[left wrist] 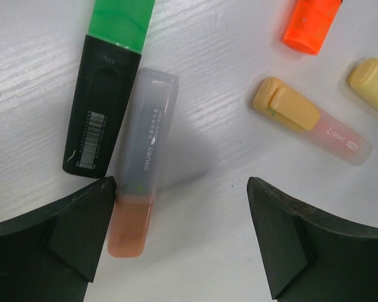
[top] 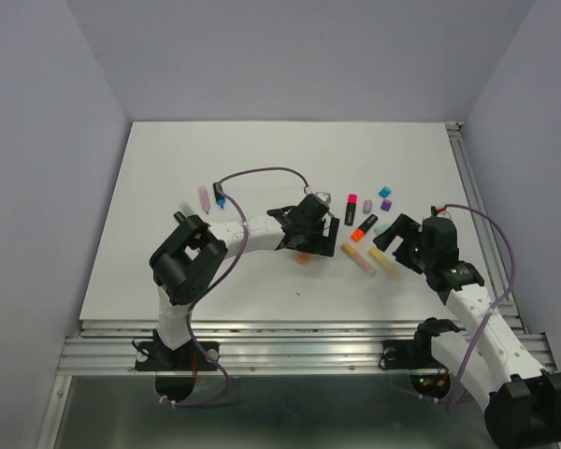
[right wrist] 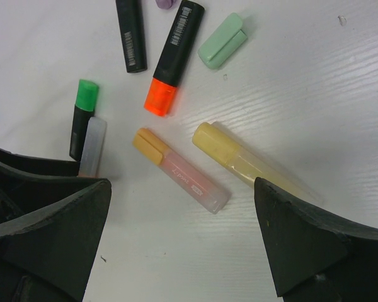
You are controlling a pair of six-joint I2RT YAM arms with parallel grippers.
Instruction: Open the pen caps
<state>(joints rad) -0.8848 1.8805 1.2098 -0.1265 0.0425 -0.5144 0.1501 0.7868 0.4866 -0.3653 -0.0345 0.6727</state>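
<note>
The grey body is against one finger. My left gripper should next move down, outward and toward the green-capped highlighter, with its fingers on either side of the body of the grey highlighter beyond its orange cap [left wrist: 129,226].
My left gripper [top: 310,224] is open and empty over the middle of the table. In its wrist view [left wrist: 183,217] a grey highlighter [left wrist: 146,135] with an orange cap [left wrist: 129,226] lies against the left finger. A black highlighter with a green cap [left wrist: 121,22] lies beside it. My right gripper [top: 400,236] is open and empty; in its wrist view [right wrist: 183,242] it hangs just short of a pink pen with a peach cap [right wrist: 147,145] and a yellow pen [right wrist: 239,160]. A loose mint cap [right wrist: 222,43] and an orange-capped black highlighter [right wrist: 173,56] lie beyond.
A loose blue cap [top: 384,192] and a purple cap [top: 386,204] lie at the back right. A red-capped black highlighter [top: 352,208] lies near them. A pink pen [top: 204,196] and a blue-tipped piece [top: 221,201] lie behind the left arm. The table's right rail [top: 477,206] is close.
</note>
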